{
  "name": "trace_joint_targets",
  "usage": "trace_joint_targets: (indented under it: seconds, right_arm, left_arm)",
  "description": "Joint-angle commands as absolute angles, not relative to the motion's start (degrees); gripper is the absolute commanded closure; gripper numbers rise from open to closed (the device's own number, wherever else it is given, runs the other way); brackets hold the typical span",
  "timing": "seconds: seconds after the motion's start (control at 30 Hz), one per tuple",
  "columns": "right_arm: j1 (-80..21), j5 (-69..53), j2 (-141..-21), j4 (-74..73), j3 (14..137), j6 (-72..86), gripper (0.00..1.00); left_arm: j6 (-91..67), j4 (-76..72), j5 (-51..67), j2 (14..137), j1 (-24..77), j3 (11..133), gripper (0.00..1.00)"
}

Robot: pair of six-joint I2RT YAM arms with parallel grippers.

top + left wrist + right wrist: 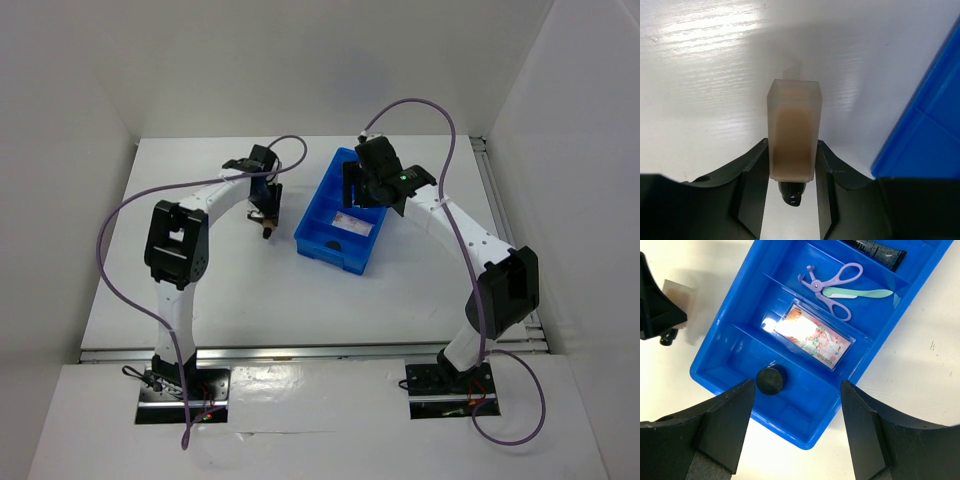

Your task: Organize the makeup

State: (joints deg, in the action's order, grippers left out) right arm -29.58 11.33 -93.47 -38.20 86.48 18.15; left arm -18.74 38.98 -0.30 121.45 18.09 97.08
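Observation:
My left gripper lifts the bottle over the tray's side next and releases it. Free bottom of the blue tray beside the black pot (771,379) lies right of it in the top view.
My left gripper (792,152) is shut on a tan tube with a black tip (792,132), gripping its sides just above the white table, left of the blue tray (330,255). From above, the gripper (266,212) points down beside the tray. My right gripper (796,392) hangs open and empty over the tray. In the tray lie a black round pot (771,379), a pinkish flat packet (814,340), a purple looped tool (832,287), a mint green stick (860,292) and a dark tube (875,250). The held tube (677,292) shows at the far left.
The tray's blue wall (925,140) stands close to the right of my left gripper. White walls enclose the table on three sides. A metal rail (300,352) runs along the table's near edge.

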Motion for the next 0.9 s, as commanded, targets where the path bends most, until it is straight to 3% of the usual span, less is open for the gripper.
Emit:
trace_joint_targets:
  seconds: [0.0, 0.13, 0.23, 0.43, 0.67, 0.87]
  right_arm:
    - [-29.18, 11.51, -92.72, -38.23, 89.56, 17.75, 0.24]
    - [-29.18, 11.51, -92.72, -37.01, 89.04, 17.75, 0.24]
    - [-28.57, 11.51, -92.72, -36.30, 87.90, 17.75, 0.24]
    - [-24.44, 10.99, -90.46, -36.91, 86.14, 22.41, 0.24]
    - [-12.07, 5.72, -83.68, -37.01, 78.32, 27.60, 0.24]
    - [-3.09, 1.77, -77.18, -35.68, 72.78, 30.23, 0.24]
  left_arm:
    - [-17.75, 42.44, 0.44, 114.88, 17.93, 103.08, 1.00]
    - [-15.91, 45.96, 4.81, 107.86, 17.93, 105.12, 1.00]
    - [-13.63, 45.97, 16.41, 105.30, 18.63, 105.12, 1.00]
    - [-14.49, 48.34, 24.52, 108.89, 24.78, 107.67, 1.00]
    - [-12.49, 44.83, 21.28, 112.93, 33.22, 107.49, 1.00]
    - [-3.44, 48.77, 16.52, 119.00, 33.75, 116.36, 1.00]
